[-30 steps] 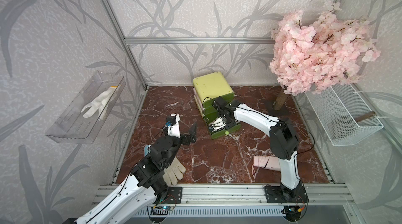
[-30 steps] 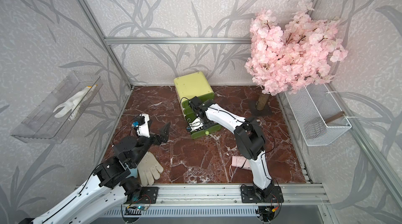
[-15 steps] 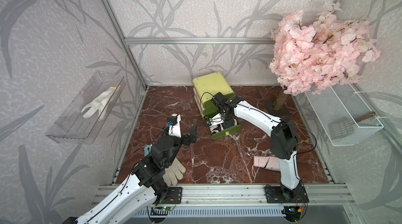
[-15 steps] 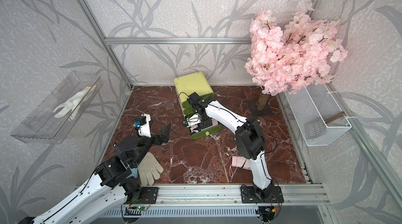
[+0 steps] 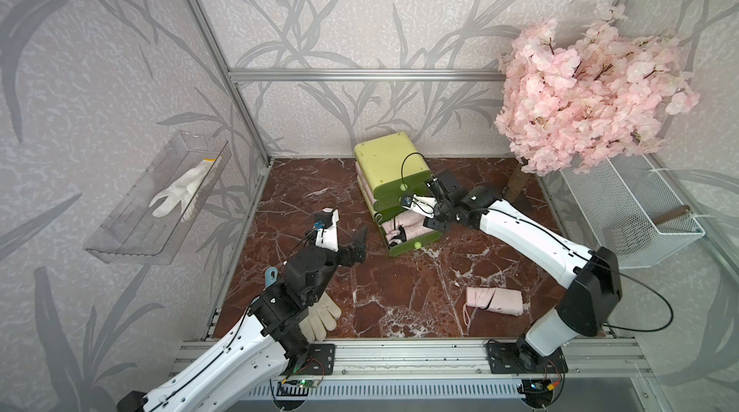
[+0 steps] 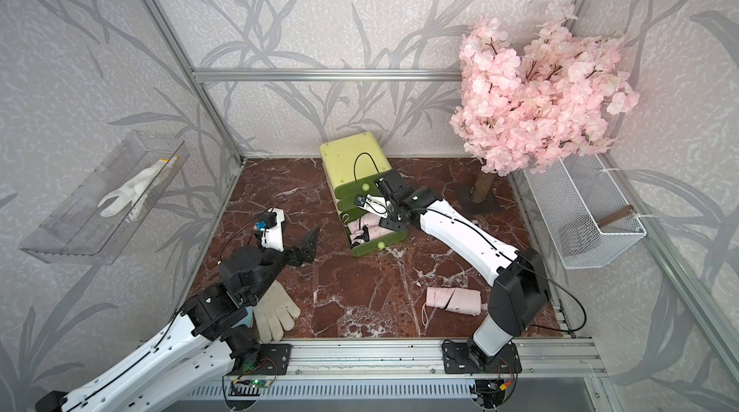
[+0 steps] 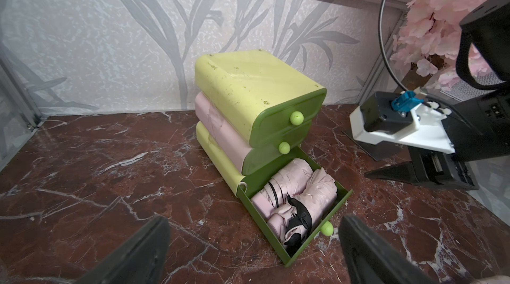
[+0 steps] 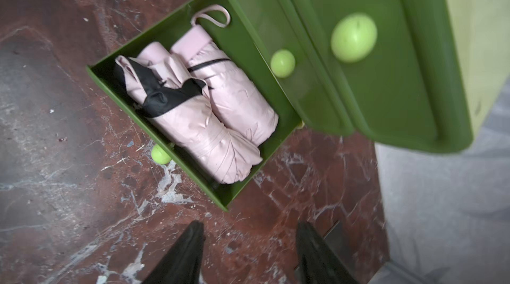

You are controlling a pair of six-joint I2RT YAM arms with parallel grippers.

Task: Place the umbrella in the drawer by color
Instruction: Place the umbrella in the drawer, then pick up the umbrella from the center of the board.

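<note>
The loose umbrella's strap end [image 5: 474,298] is still outside the drawer, below and back from my left gripper, so I should next swing the gripper back across the floor and down onto it.
The drawer chest [image 5: 390,166] [image 6: 352,158] stands at the back of the marble floor; its sides are lime-yellow, with a pink middle tier. Its bottom drawer [image 7: 258,220] [image 8: 193,172] is pulled out, and two folded pink umbrellas [image 8: 234,103] [image 7: 298,183] lie side by side in it. Another folded pink umbrella [image 5: 494,300] [image 6: 454,300] lies on the floor near the right arm's base. My right gripper [image 8: 249,227] [image 5: 430,226] hangs open and empty just right of the open drawer. My left gripper [image 7: 254,230] [image 5: 352,248] is wide open and empty, left of the drawer and facing it.
A pink blossom tree [image 5: 580,98] stands at the back right, beside a white wire basket [image 5: 632,210] on the right wall. A clear shelf [image 5: 132,238] on the left wall holds a white glove [image 5: 180,194]. A cream glove [image 5: 320,318] lies under my left arm.
My right gripper has drawn back from over the open drawer toward the right. The left arm has moved slightly to the right.
</note>
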